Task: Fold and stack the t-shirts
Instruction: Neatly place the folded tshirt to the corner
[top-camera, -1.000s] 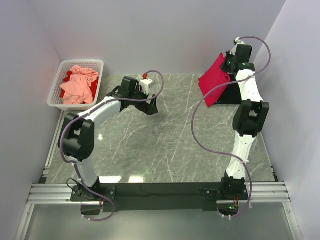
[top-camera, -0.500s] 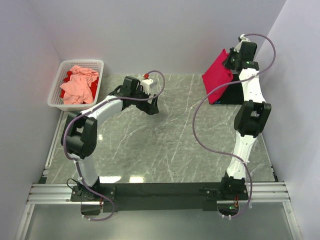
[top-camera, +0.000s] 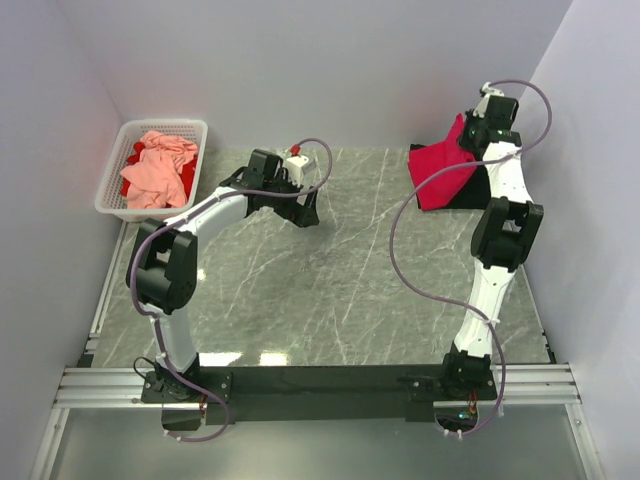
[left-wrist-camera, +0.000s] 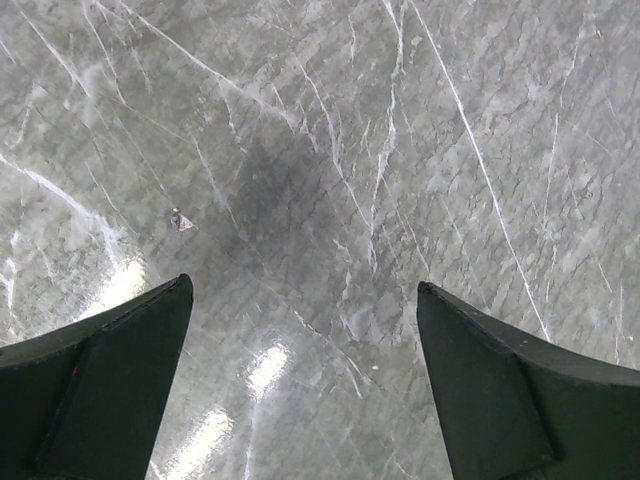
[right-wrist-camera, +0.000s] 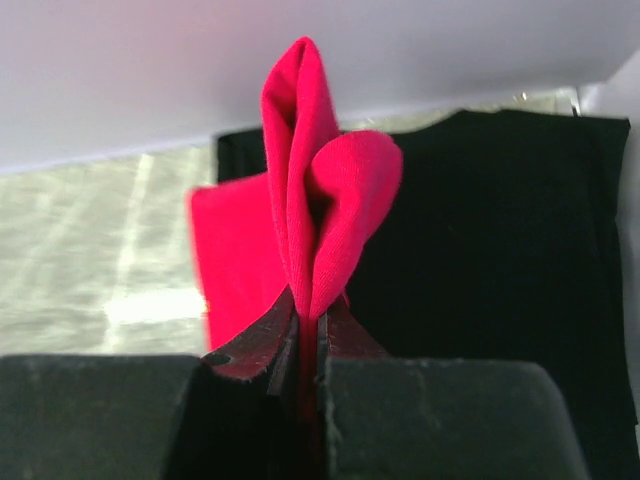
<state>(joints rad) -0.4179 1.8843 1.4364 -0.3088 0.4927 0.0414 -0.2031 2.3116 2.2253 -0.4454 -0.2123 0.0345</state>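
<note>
The right gripper moves down toward the black t-shirt's uncovered end (top-camera: 480, 187) (right-wrist-camera: 520, 240) next and releases the crimson-red fold over it. The black t-shirt still lies bare along the side.
My right gripper (top-camera: 468, 132) (right-wrist-camera: 312, 320) is shut on a bunched fold of the crimson-red t-shirt (top-camera: 440, 178) (right-wrist-camera: 330, 190). That shirt hangs from it and drapes over the folded black t-shirt (top-camera: 470, 197) (right-wrist-camera: 500, 230) at the table's back right corner. The salmon-pink t-shirt (top-camera: 157, 165) lies crumpled in the basket at the back left, with some red cloth (top-camera: 187, 178) beside it. My left gripper (top-camera: 305, 212) (left-wrist-camera: 303, 285) hovers open over bare marble near the back middle, nothing between its fingers.
The white lattice basket (top-camera: 112, 190) sits on the table's back left corner. Walls close in behind and on both sides. A purple cable (top-camera: 400, 250) loops out from the right arm over the grey marble tabletop (top-camera: 330, 280).
My right gripper has carried the crimson shirt rightward and down, so it now drapes lower over the black shirt. The left arm has barely shifted.
</note>
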